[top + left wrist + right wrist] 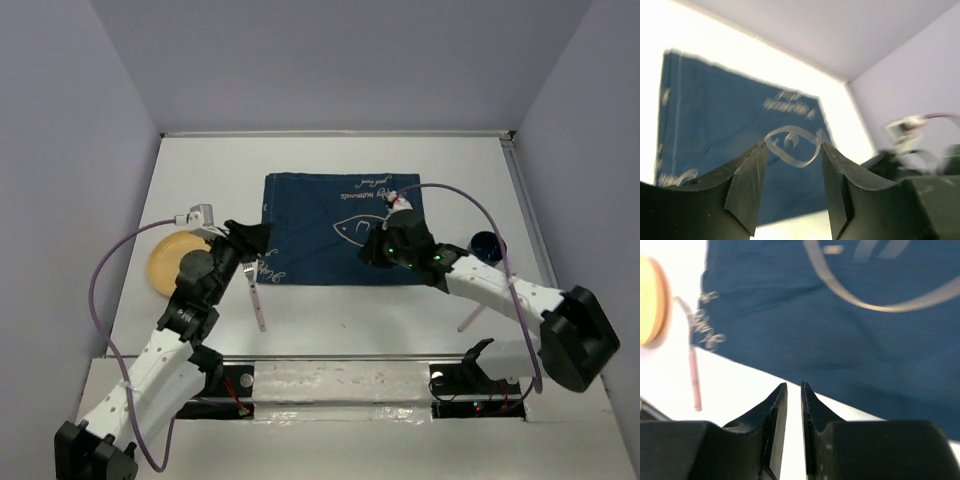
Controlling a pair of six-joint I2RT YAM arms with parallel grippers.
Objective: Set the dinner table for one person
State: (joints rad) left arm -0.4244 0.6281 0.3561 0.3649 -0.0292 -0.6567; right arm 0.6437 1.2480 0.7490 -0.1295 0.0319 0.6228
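Note:
My right gripper crosses the mat [340,230] next and lowers its opened fingers astride the plate's mat-side rim, below the gripper and to its left in the top view.
The white dinner table [340,325] carries a dark blue cloth mat [340,230] with white script at its middle. A yellow plate [168,262] lies left of the mat, and a pink-handled fork [256,296] lies by the mat's near left corner. My left gripper [258,238] hovers over the mat's left edge. In the left wrist view it [792,145] is open and empty, with the mat [730,115] beyond. My right gripper [372,250] hangs over the mat's near right part. In the right wrist view its jaws [794,384] stand a narrow gap apart, holding nothing.
A dark blue cup [487,245] stands right of the mat. A pink utensil [470,318] lies near the front right. The right wrist view shows the plate [651,300] and the fork [694,380] at its left. Grey walls enclose the table on three sides.

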